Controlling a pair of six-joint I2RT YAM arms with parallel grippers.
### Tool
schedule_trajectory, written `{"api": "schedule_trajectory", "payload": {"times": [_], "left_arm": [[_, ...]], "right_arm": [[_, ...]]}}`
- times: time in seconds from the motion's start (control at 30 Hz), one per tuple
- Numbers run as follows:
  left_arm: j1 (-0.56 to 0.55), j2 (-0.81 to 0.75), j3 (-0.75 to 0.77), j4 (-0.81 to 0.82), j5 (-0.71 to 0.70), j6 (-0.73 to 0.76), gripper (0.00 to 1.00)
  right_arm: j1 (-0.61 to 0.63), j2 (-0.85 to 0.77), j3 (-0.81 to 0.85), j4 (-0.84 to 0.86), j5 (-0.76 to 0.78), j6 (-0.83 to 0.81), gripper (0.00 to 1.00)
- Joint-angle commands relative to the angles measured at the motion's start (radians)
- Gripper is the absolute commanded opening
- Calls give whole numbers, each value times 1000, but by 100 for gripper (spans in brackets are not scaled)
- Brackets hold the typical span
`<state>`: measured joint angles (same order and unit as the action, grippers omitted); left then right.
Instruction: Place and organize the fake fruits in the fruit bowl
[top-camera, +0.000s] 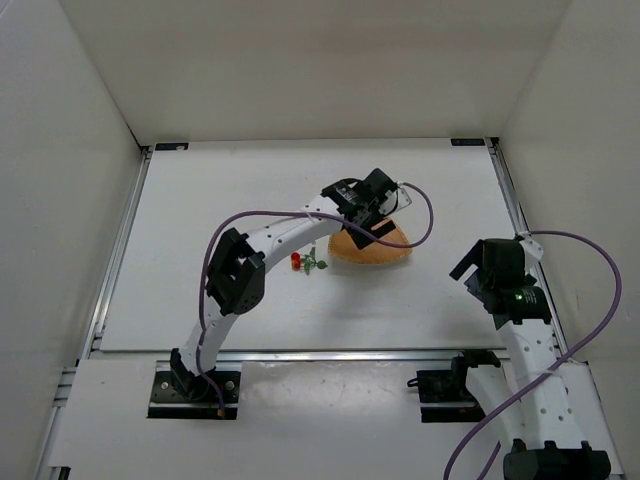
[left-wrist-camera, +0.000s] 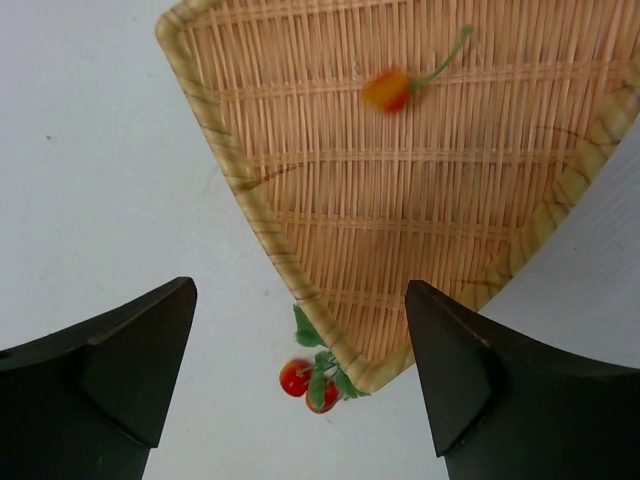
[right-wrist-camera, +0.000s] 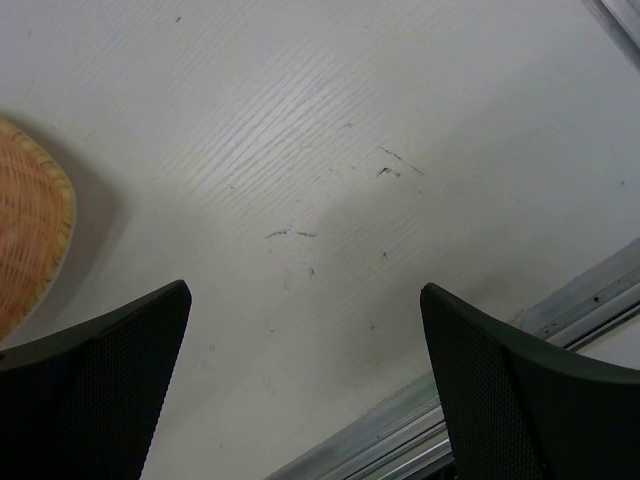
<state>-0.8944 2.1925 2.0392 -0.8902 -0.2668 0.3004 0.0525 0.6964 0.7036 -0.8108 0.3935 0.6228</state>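
Note:
The cluster of red berries is outside the bowl (top-camera: 386, 250), so I need to move my right gripper to the left in the top view, past the bowl, and down onto the red berries.
The woven tan fruit bowl (top-camera: 386, 250) (left-wrist-camera: 420, 210) lies at the table's middle. Inside it a small orange-red fruit (left-wrist-camera: 387, 89) with a green stem looks blurred. A cluster of red berries (left-wrist-camera: 309, 380) (top-camera: 304, 262) with green leaves lies on the table, just outside the bowl's corner and a small gap away from its rim. My left gripper (left-wrist-camera: 300, 292) (top-camera: 362, 222) hovers over the bowl, open, with nothing between its fingers. My right gripper (right-wrist-camera: 305, 290) (top-camera: 478, 268) stands open and empty over bare table to the right of the bowl, whose edge (right-wrist-camera: 30, 230) shows at the left of the right wrist view.
White walls enclose the table on three sides. A metal rail (right-wrist-camera: 470, 420) runs along the table's edge near the right gripper. The left arm's purple cable (top-camera: 260, 215) runs along the arm and loops over the bowl.

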Motion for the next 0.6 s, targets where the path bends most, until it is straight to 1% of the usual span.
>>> {"api": "schedule_trajectory", "payload": {"times": [0.0, 0.03, 0.07, 0.13, 0.17, 0.2, 0.23, 0.27, 0.33, 0.37, 0.4, 0.43, 0.47, 0.5, 0.53, 0.57], "left_arm": [[-3, -112, 69, 10, -31, -27, 97], [-3, -129, 58, 19, -52, -38, 98], [6, -170, 38, 19, -96, -38, 100], [32, -218, 9, 19, -123, -49, 100], [55, -267, -5, 19, -123, -67, 100], [111, -292, -43, 19, -123, -87, 100], [145, -315, -66, 19, -123, -96, 100], [216, -357, -118, 19, -123, -110, 100], [293, -398, -178, 19, -123, -124, 100], [333, -433, -209, 19, -123, -124, 100], [407, -451, -271, 19, -114, -135, 100], [443, -468, -305, 19, -103, -145, 100], [478, -497, -335, 19, -103, -145, 100], [549, -513, -387, 19, -79, -171, 100], [583, -528, -413, 19, -68, -181, 100], [616, -542, -440, 19, -55, -191, 100]], "right_arm": [[7, -15, 21, 51, -94, -87, 97], [20, -15, 20, 86, -151, -103, 96], [32, -15, 20, 107, -180, -138, 94], [87, 0, 20, 145, -223, -170, 93], [114, 14, 45, 180, -240, -188, 93], [175, 53, 60, 194, -254, -221, 93], [213, 81, 80, 214, -254, -235, 93], [295, 151, 130, 214, -254, -250, 93], [389, 239, 198, 225, -207, -303, 93], [488, 286, 239, 234, -191, -326, 93], [536, 396, 331, 234, -179, -354, 93], [582, 457, 383, 234, -179, -412, 93], [662, 586, 440, 234, -179, -441, 94], [697, 654, 498, 223, -179, -468, 94], [728, 722, 624, 213, -168, -492, 94], [780, 855, 686, 202, -168, -539, 96]]}}
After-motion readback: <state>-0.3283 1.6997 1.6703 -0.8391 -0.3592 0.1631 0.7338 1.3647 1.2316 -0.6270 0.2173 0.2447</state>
